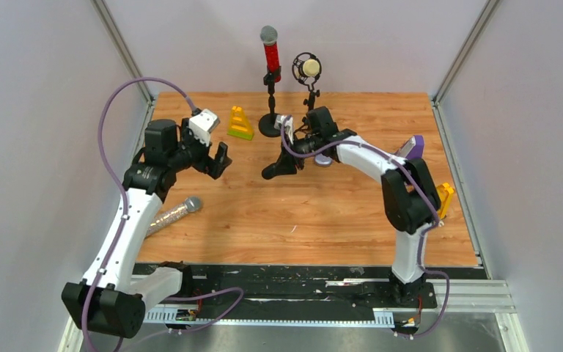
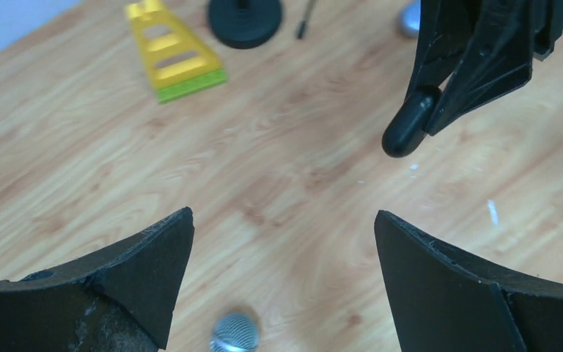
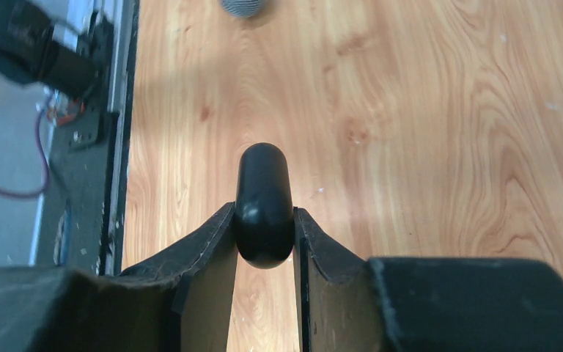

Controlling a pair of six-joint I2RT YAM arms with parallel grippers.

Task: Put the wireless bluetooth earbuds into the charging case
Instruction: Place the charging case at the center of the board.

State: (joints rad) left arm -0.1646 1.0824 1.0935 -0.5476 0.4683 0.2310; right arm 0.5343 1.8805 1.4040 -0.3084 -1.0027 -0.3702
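Observation:
My right gripper lowers and turns slightly first next, then opens, to get the closed case onto that clear patch [image 1: 272, 185] [image 3: 309, 176] near the table's middle.
My right gripper [image 3: 264, 224] is shut on a small black rounded charging case [image 3: 264, 198], held closed above the wooden table. From above, that gripper [image 1: 274, 171] and the case [image 1: 268, 174] sit near the table's middle. The left wrist view shows the case [image 2: 405, 133] hanging at the upper right. My left gripper [image 2: 284, 235] is wide open with nothing between its fingers, and it hovers to the left of the case [image 1: 218, 163]. The earbuds are out of view.
A yellow-green toy [image 1: 240, 123], a red microphone on a stand [image 1: 270, 55] and a cream studio microphone [image 1: 308, 68] stand at the back. A silver microphone [image 1: 172, 214] lies at the left. A grey round object [image 1: 323, 159] lies under the right arm. Purple [image 1: 415, 145] and yellow [image 1: 446, 196] items sit at the right.

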